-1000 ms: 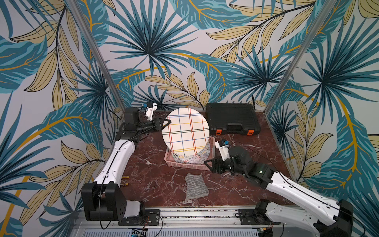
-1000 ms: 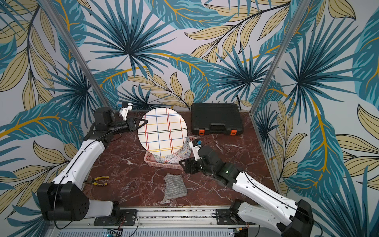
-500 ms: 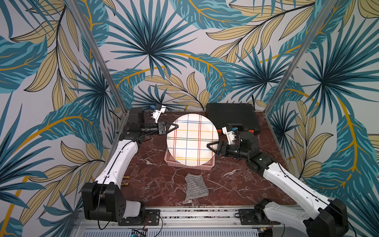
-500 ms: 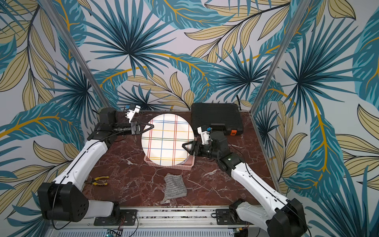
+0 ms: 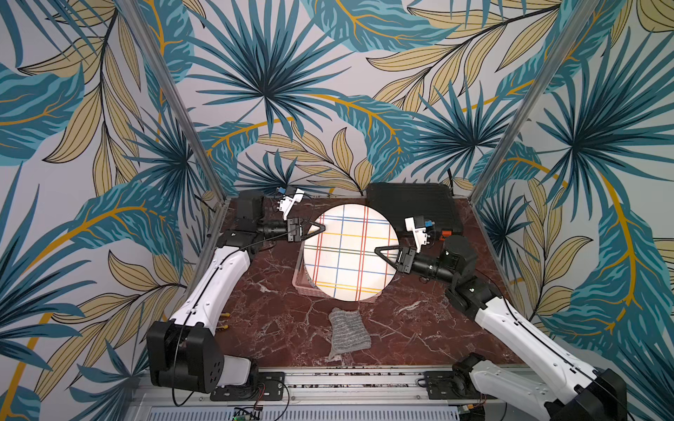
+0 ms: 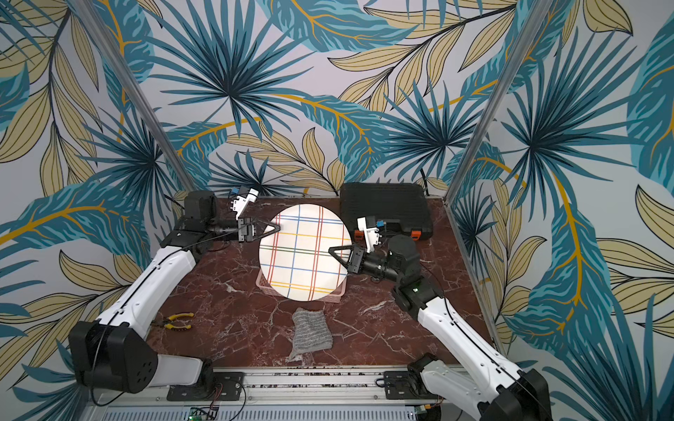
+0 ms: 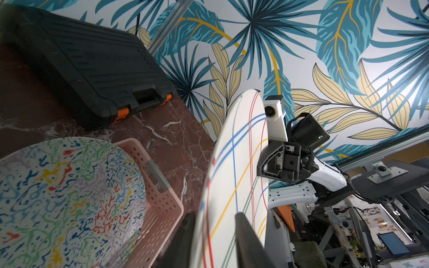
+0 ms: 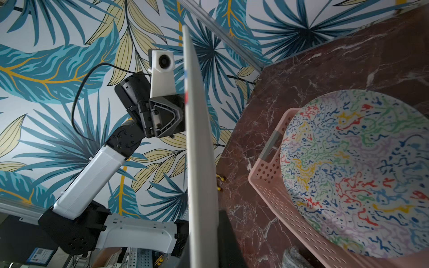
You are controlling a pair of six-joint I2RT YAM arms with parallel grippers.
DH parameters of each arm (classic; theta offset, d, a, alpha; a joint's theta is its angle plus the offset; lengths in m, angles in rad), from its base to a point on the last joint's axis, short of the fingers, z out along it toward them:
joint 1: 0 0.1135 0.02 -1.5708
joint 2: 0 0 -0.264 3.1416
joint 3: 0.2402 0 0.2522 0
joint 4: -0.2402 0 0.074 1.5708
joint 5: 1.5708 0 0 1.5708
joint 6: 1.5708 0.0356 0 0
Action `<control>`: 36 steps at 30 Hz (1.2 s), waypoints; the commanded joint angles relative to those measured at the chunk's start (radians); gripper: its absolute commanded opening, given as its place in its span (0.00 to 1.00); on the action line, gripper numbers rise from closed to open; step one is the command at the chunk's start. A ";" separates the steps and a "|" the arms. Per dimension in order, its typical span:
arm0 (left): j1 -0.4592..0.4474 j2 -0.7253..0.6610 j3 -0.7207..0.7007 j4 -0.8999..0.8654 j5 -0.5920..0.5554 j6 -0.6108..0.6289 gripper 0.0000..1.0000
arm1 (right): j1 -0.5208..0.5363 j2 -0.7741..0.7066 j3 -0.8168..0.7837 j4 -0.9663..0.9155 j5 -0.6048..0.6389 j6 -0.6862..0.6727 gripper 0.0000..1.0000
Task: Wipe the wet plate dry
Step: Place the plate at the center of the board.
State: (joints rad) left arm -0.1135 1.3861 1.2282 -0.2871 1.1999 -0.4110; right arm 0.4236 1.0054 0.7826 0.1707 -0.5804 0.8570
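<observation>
The plate swings away from the pink basket in my right gripper next, then goes down onto the clear, bare tabletop by the black case for release.
A white plate (image 5: 350, 255) (image 6: 304, 255) with coloured crossing lines is held up above the pink basket, its face toward the top cameras. My right gripper (image 5: 377, 249) (image 6: 331, 249) is shut on its right rim; in the right wrist view the plate (image 8: 197, 139) stands edge-on with a finger pressed against it at the gripper (image 8: 204, 232). My left gripper (image 5: 322, 227) (image 6: 279, 227) is at the plate's upper left rim. In the left wrist view its jaws (image 7: 213, 218) stand apart, straddling the plate (image 7: 232, 174). A grey cloth (image 5: 348, 333) (image 6: 310, 328) lies crumpled on the table in front.
A pink basket (image 5: 301, 286) (image 7: 162, 208) under the plate holds a second plate (image 7: 58, 197) (image 8: 359, 174) with a multicoloured squiggle pattern. A black case (image 5: 412, 204) sits at the back right. Yellow-handled pliers (image 6: 177, 320) lie near the left arm's base.
My right gripper rose from near the table to the plate's right rim and shut on it. The left jaws, shut on the plate before, have opened. The plate moved slightly right.
</observation>
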 commanded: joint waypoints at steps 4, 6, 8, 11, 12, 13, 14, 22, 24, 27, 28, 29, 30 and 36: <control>0.006 0.008 0.081 -0.168 -0.136 0.137 1.00 | -0.084 -0.170 -0.048 -0.238 0.256 -0.011 0.00; 0.007 0.001 0.096 -0.214 -0.192 0.196 1.00 | -0.106 -0.234 -0.065 -0.358 0.352 0.006 0.00; 0.007 -0.013 0.091 -0.228 -0.242 0.239 1.00 | -0.128 -0.314 -0.096 -0.491 0.452 0.039 0.00; 0.009 -0.035 0.065 -0.197 -0.282 0.248 1.00 | -0.162 -0.426 -0.150 -0.615 0.582 0.097 0.00; 0.009 -0.039 0.056 -0.186 -0.287 0.249 1.00 | -0.172 -0.462 -0.169 -0.650 0.620 0.130 0.00; 0.009 -0.042 0.050 -0.178 -0.290 0.248 1.00 | -0.184 -0.493 -0.193 -0.679 0.656 0.161 0.00; 0.009 -0.042 0.048 -0.177 -0.293 0.248 1.00 | -0.197 -0.529 -0.215 -0.690 0.677 0.191 0.00; 0.010 -0.042 0.062 -0.219 -0.313 0.319 1.00 | -0.246 -0.660 -0.316 -0.736 0.797 0.315 0.00; 0.012 -0.041 0.058 -0.221 -0.315 0.326 1.00 | -0.258 -0.655 -0.335 -0.715 0.814 0.322 0.00; 0.012 -0.039 0.049 -0.220 -0.315 0.330 1.00 | -0.295 -0.597 -0.375 -0.632 0.764 0.340 0.00; 0.012 -0.039 0.047 -0.221 -0.314 0.331 1.00 | -0.308 -0.563 -0.386 -0.593 0.730 0.344 0.00; 0.012 -0.039 0.045 -0.222 -0.313 0.331 1.00 | -0.320 -0.529 -0.393 -0.557 0.702 0.348 0.00; 0.013 -0.041 0.042 -0.221 -0.310 0.331 1.00 | -0.333 -0.495 -0.399 -0.520 0.677 0.348 0.00; 0.013 -0.056 0.021 -0.203 -0.300 0.323 1.00 | -0.408 -0.357 -0.436 -0.326 0.607 0.329 0.00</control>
State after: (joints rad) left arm -0.1078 1.3666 1.2640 -0.4984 0.8940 -0.0998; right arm 0.0460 0.6224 0.3779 -0.3187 0.0746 1.1889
